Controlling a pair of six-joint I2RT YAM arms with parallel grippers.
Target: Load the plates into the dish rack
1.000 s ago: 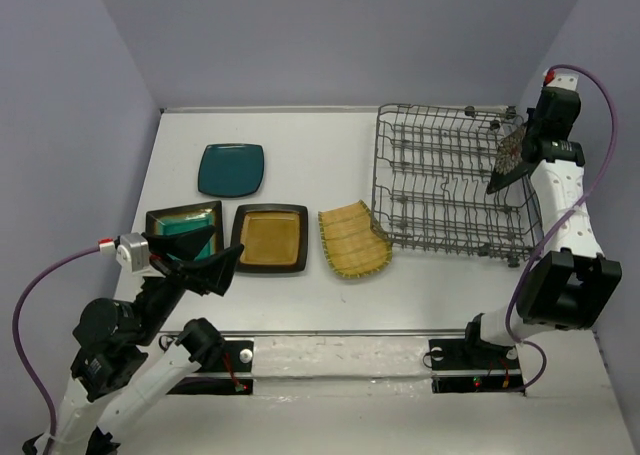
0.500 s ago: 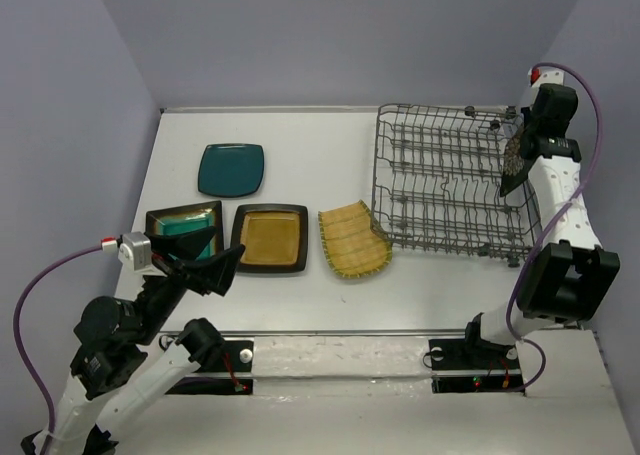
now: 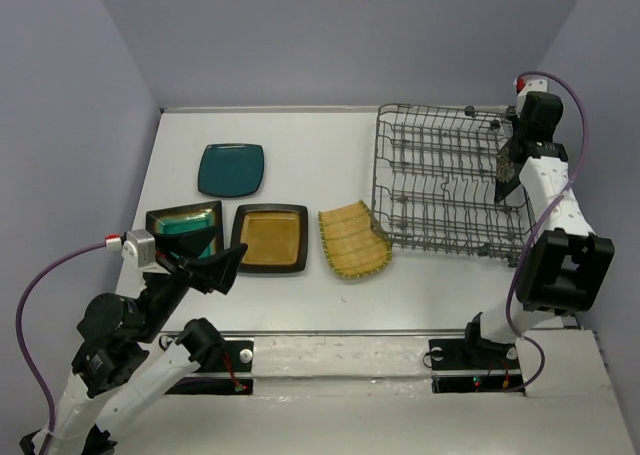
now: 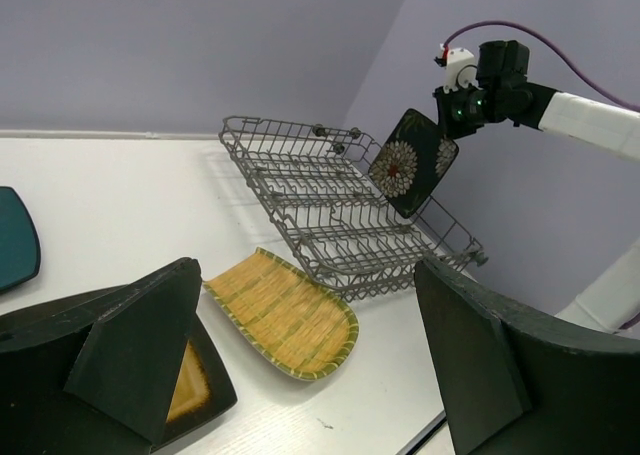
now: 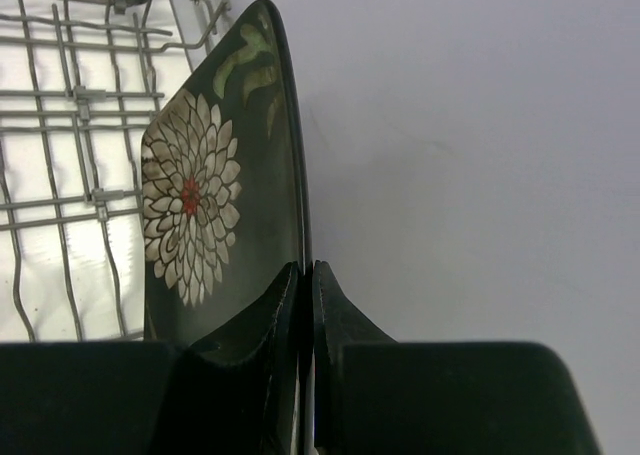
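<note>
My right gripper moves from the rack's rim toward its wire rows [image 3: 485, 180] [image 5: 96, 195] next, then lowers the black plate there, since it still hangs above the rack.
My right gripper [image 3: 513, 148] is shut on the edge of the black plate with a white flower [image 3: 507, 163], holding it upright in the air at the right rim of the grey wire dish rack [image 3: 440, 190]. The right wrist view shows the fingers [image 5: 305, 271] pinching this plate [image 5: 200, 190] beside the rack [image 5: 70, 155]. My left gripper [image 3: 196, 262] is open and empty over the near left plates. The plain teal plate [image 3: 231, 169], dark-rimmed teal plate [image 3: 178, 222], dark-rimmed mustard plate [image 3: 270, 238] and yellow ribbed plate [image 3: 352, 240] lie on the table.
The ribbed plate's far right corner rests against the rack's near left corner. In the left wrist view the open gripper [image 4: 308, 271] frames the ribbed plate [image 4: 285, 310], the rack [image 4: 335, 200] and the held flower plate [image 4: 410, 160]. Purple walls enclose the white table [image 3: 300, 145].
My right gripper has lowered the flower plate slightly at the right side of the rack and turned it more edge-on. The left arm has shifted only slightly.
</note>
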